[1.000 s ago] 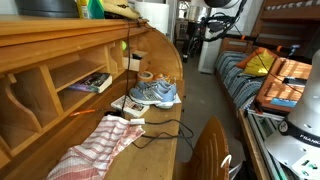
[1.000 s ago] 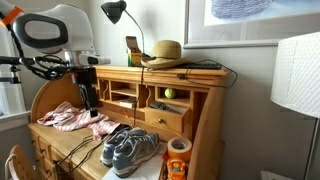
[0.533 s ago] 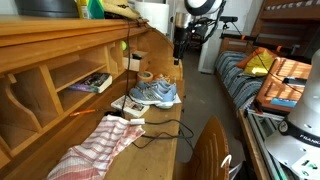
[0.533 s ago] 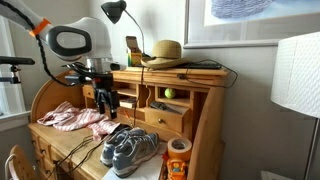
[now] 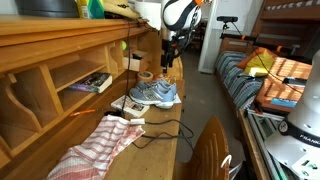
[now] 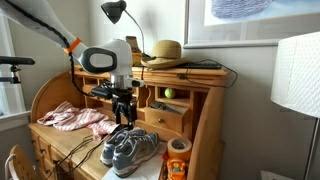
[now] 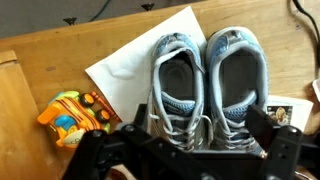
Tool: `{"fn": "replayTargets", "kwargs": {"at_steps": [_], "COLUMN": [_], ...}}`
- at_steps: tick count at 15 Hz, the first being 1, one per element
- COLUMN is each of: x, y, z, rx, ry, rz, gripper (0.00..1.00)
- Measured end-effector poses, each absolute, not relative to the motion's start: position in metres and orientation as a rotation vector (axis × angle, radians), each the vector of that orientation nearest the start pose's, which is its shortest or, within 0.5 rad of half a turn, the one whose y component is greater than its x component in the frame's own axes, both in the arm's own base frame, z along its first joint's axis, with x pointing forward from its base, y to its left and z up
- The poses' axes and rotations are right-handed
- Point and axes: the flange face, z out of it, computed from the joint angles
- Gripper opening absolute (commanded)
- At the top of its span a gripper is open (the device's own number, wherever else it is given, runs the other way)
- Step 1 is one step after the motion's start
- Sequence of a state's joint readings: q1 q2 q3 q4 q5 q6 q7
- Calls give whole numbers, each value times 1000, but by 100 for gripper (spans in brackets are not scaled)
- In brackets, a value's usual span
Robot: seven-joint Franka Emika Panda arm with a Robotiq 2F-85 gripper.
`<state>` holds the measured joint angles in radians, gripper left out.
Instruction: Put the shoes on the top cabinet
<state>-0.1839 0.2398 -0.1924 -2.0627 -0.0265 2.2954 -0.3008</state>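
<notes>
Next, my gripper will shift toward the shoes' heels and lower a finger into each shoe's opening, straddling the touching inner sides of the shoes.
The grey and light-blue shoes (image 5: 155, 94) sit side by side on the wooden desk surface, also seen in the other exterior view (image 6: 128, 150). In the wrist view the pair (image 7: 208, 85) lies right below me, openings up, laces toward the gripper. My gripper (image 5: 167, 62) hangs above the shoes, also visible in an exterior view (image 6: 122, 113). In the wrist view the gripper (image 7: 200, 140) is open, its fingers spread to either side of the pair and holding nothing. The desk's top shelf (image 6: 185, 72) carries a straw hat and a lamp.
A white paper (image 7: 125, 70) lies under the shoes, with a colourful toy (image 7: 72, 112) beside it. A red-striped cloth (image 5: 100, 145) and a black cable (image 5: 165, 128) lie on the desk. A roll of orange tape (image 6: 178, 159) stands near the shoes. A chair back (image 5: 212, 150) stands in front.
The arm has swung over the desk toward the shoes and come down, so the gripper now hangs right above the pair. The shoes have not moved.
</notes>
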Motion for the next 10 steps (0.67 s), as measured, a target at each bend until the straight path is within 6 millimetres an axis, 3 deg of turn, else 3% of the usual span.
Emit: {"fn": "replayTargets", "kwargs": {"at_steps": [5,10], "x": [536,540], "y": [-225,-208], "z": [288,259], "rx": [-3182,-3178], "ry": [78,-10], "rz": [143,228], "gripper": [100,100]}}
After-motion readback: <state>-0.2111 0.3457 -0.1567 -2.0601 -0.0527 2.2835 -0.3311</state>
